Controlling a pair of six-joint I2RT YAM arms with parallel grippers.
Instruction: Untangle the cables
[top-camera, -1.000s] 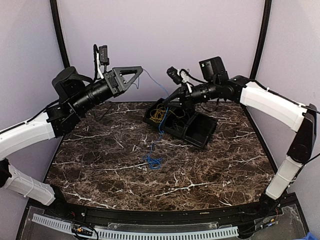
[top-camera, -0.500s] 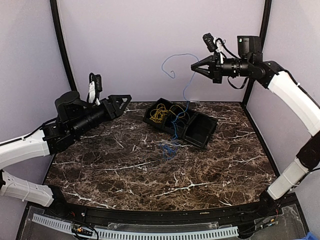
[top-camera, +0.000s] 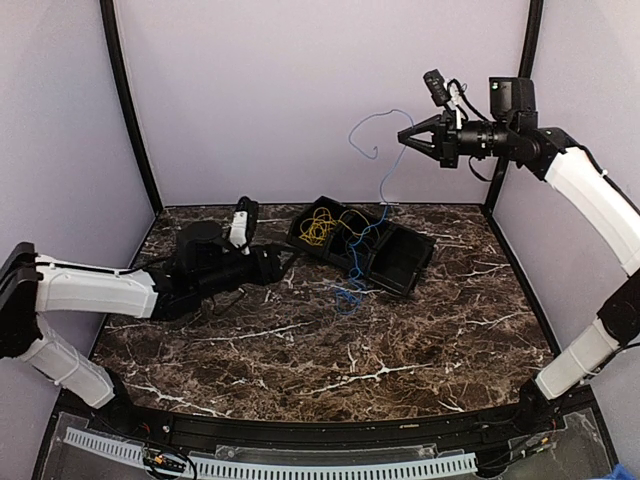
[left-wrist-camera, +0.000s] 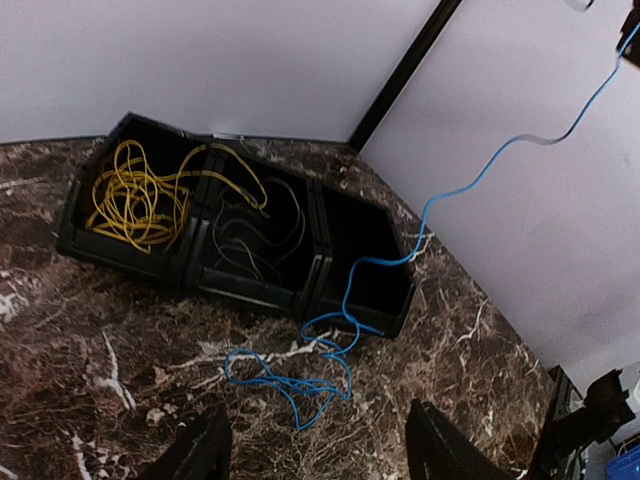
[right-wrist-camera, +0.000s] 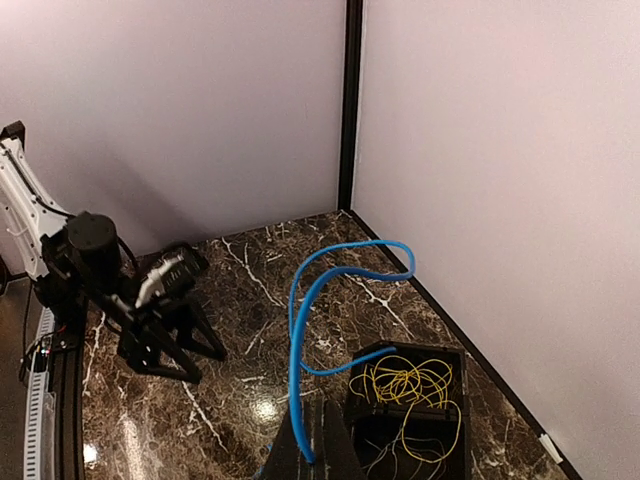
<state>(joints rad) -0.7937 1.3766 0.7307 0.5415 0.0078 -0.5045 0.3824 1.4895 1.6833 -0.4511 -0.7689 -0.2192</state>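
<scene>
The left gripper lowers toward the right in the top view next and closes on the blue cable's loops, bunched on the tabletop by the black bin (top-camera: 395, 282).
My right gripper (top-camera: 403, 138) is raised high at the back right and shut on the blue cable (top-camera: 383, 190). The cable's free end curls in the air. The rest hangs down across the black bin (top-camera: 395, 282) to loose loops on the table (top-camera: 348, 290). In the right wrist view the blue cable (right-wrist-camera: 297, 380) is pinched between my fingers (right-wrist-camera: 330, 445). The yellow cable (top-camera: 318, 228) lies coiled in the bin's left compartment. My left gripper (top-camera: 283, 263) is open and empty, low over the table left of the bin. Its wrist view shows the blue loops (left-wrist-camera: 290, 378) ahead of its fingers (left-wrist-camera: 205, 450) and the yellow cable (left-wrist-camera: 135, 200).
The black bin (left-wrist-camera: 240, 290) has three compartments; its middle one holds thin dark and grey wires (left-wrist-camera: 250, 240). Purple walls with black corner posts (top-camera: 130, 110) close in the marble table. The right wrist view shows the left gripper (right-wrist-camera: 165, 320) low on the table.
My right gripper has lifted the blue cable up and to the right. My left arm has let go of the cable's end and swung down low beside the bin.
</scene>
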